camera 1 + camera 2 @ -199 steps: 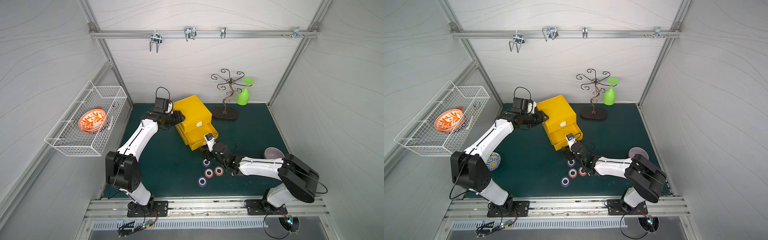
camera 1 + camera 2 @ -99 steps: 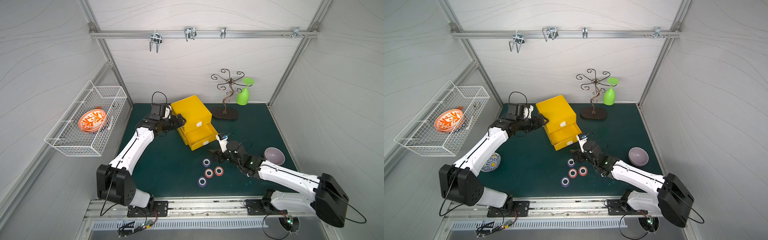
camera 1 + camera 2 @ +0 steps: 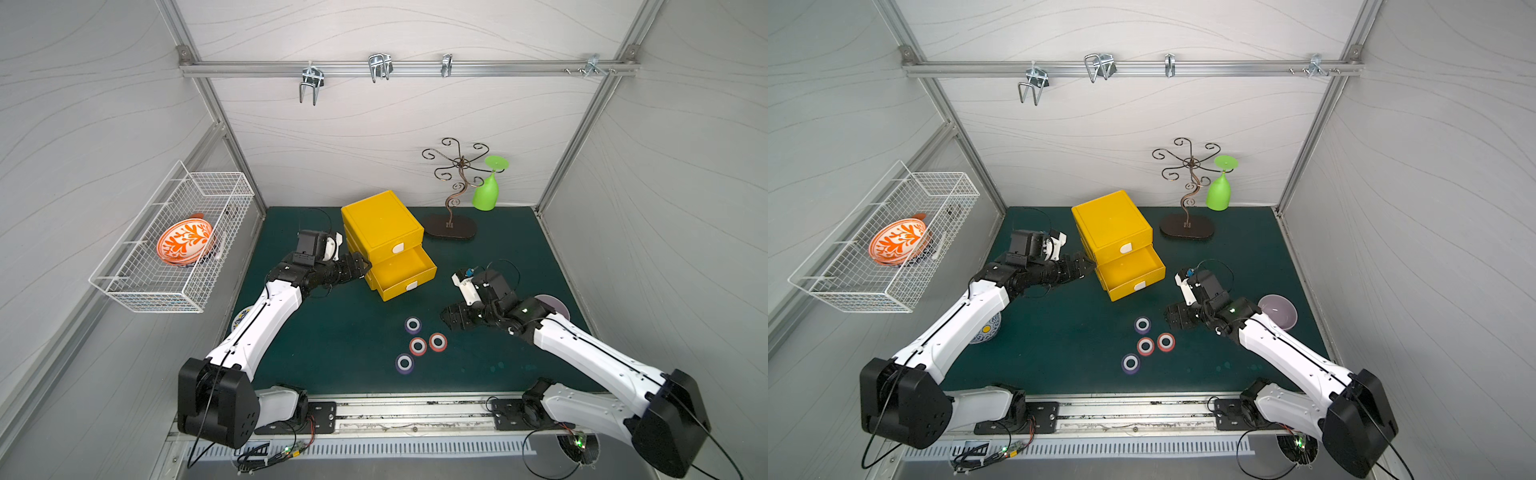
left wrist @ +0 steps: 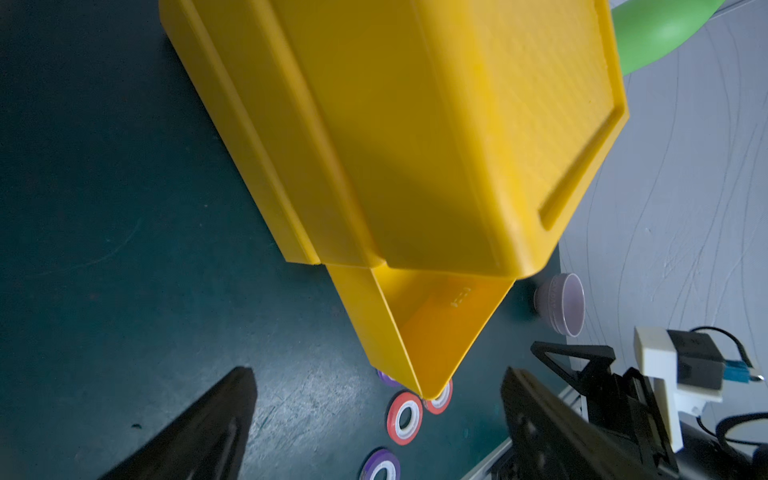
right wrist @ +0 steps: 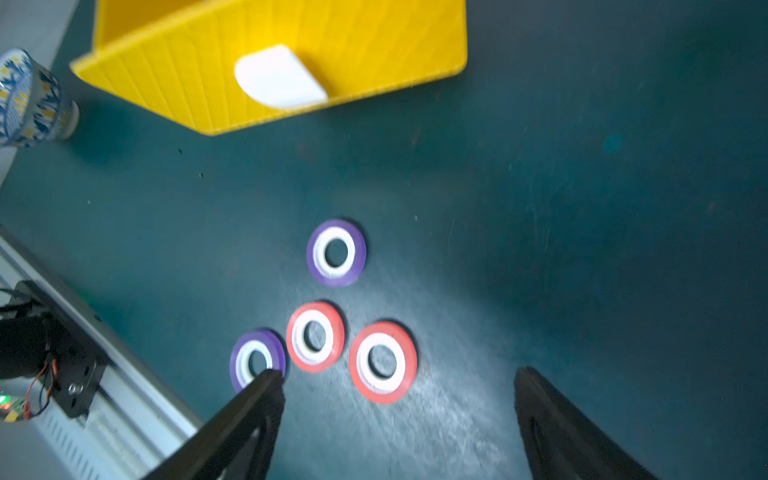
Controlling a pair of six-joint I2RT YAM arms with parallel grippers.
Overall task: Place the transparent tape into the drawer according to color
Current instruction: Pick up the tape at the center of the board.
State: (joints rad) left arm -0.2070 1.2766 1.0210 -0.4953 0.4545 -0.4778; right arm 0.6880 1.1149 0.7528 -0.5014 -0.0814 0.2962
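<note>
My right gripper moves down and back next onto the rim of the nearer red tape (image 3: 444, 343) (image 5: 408, 364). Bare mat lies on that side, away from the other tape rolls.
The yellow box (image 3: 380, 226) stands at the back of the mat, and a lower drawer (image 3: 401, 272) is pulled out, its inside showing bare yellow. Two purple tape rolls (image 3: 412, 325) (image 3: 404, 363) and two red tape rolls (image 3: 417, 345) (image 3: 437, 341) lie flat in front of it. They also show in the right wrist view: purple tape (image 5: 336, 252), red tape (image 5: 382, 361). My left gripper (image 3: 359, 266) (image 4: 378, 415) is open beside the box's left side. Right of the tapes, my right gripper (image 3: 451, 320) (image 5: 399, 399) hovers open and holds nothing.
A purple bowl (image 3: 555, 303) sits behind my right arm. A blue patterned cup (image 3: 984, 330) stands under my left arm. A metal stand (image 3: 451, 226) and a green glass (image 3: 486, 195) are at the back. A wire basket (image 3: 137, 291) with an orange plate hangs on the left wall.
My right gripper has drawn back from the open drawer's front to the right of the tapes. My left gripper has opened and slid a little toward the front along the box's side.
</note>
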